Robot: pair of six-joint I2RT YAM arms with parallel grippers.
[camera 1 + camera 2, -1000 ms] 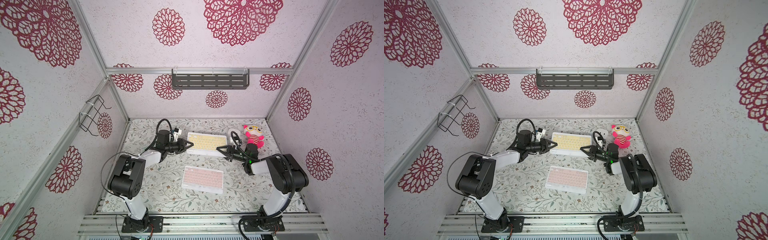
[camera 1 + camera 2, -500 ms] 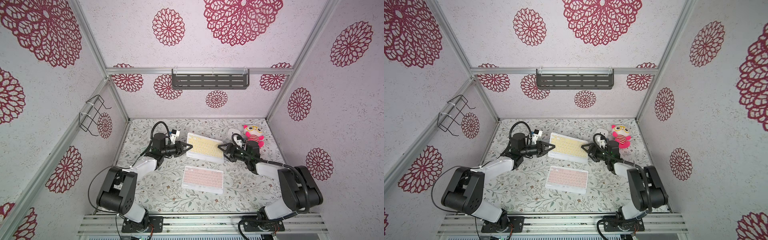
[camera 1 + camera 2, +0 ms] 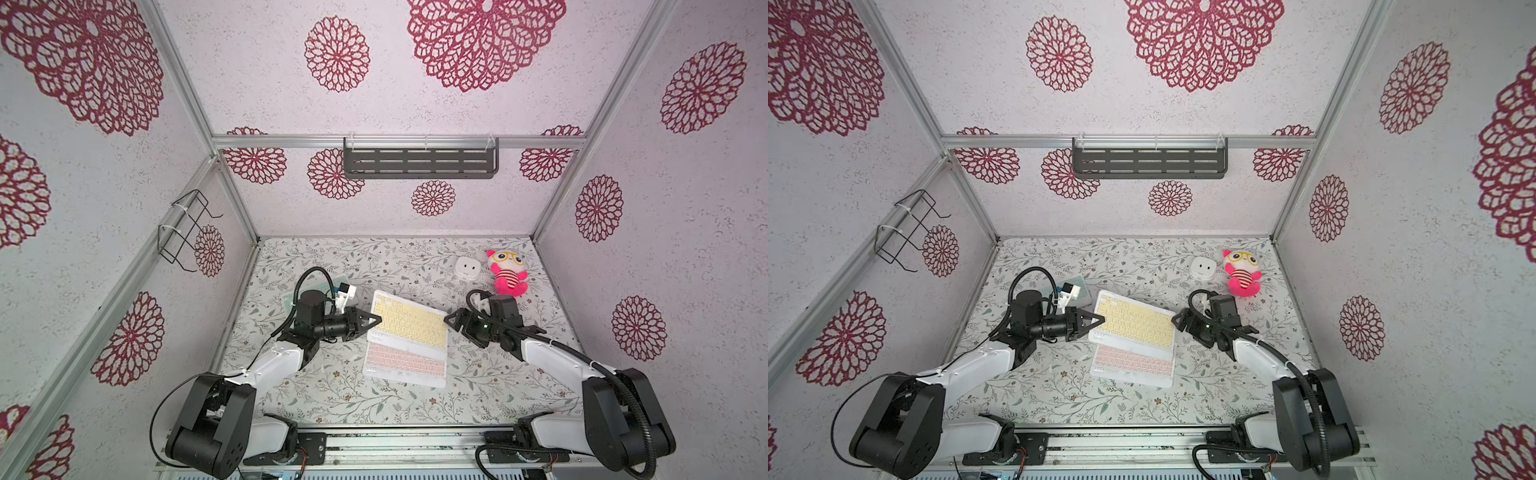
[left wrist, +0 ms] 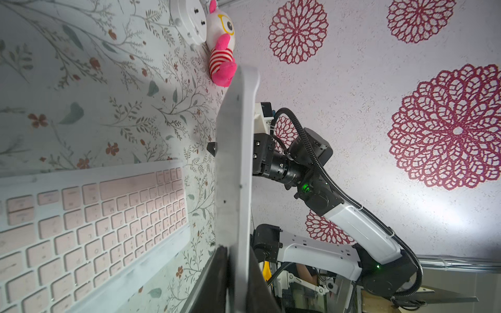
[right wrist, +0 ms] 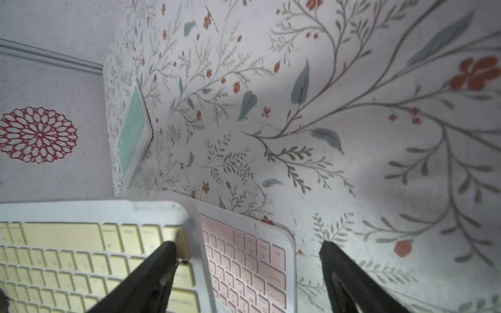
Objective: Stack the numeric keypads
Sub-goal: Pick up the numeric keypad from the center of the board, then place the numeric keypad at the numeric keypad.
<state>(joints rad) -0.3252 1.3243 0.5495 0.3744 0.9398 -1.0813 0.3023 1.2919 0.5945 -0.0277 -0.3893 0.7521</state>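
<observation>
I need to bring the yellow keypad back toward my base and down onto the pink-keyed keypad (image 3: 405, 363) (image 4: 101, 224) with my left gripper, then let it go, because the pink-keyed one lies uncovered below.
The yellow-keyed keypad (image 3: 409, 322) hangs tilted over the far edge of the pink-keyed keypad (image 3: 405, 363), which lies flat on the floral table. My left gripper (image 3: 376, 321) is shut on the yellow keypad's left edge. In the left wrist view that keypad (image 4: 233, 162) shows edge-on between the jaws. My right gripper (image 3: 449, 322) stands open just off its right edge. In the right wrist view one of its fingers (image 5: 162, 268) lies over the corner keys of the yellow keypad (image 5: 81, 257). The mint green keypad (image 5: 134, 127) lies at the far left, partly hidden by my left arm in both top views.
A white cube-shaped gadget (image 3: 467, 268) and a pink plush toy (image 3: 507, 274) sit at the back right of the table. A dark shelf (image 3: 419, 158) hangs on the back wall and a wire rack (image 3: 187, 228) on the left wall.
The yellow keypad has come forward from the back of the table, over the pink one's far edge, in my left gripper. My right gripper has opened and let go of its right edge.
</observation>
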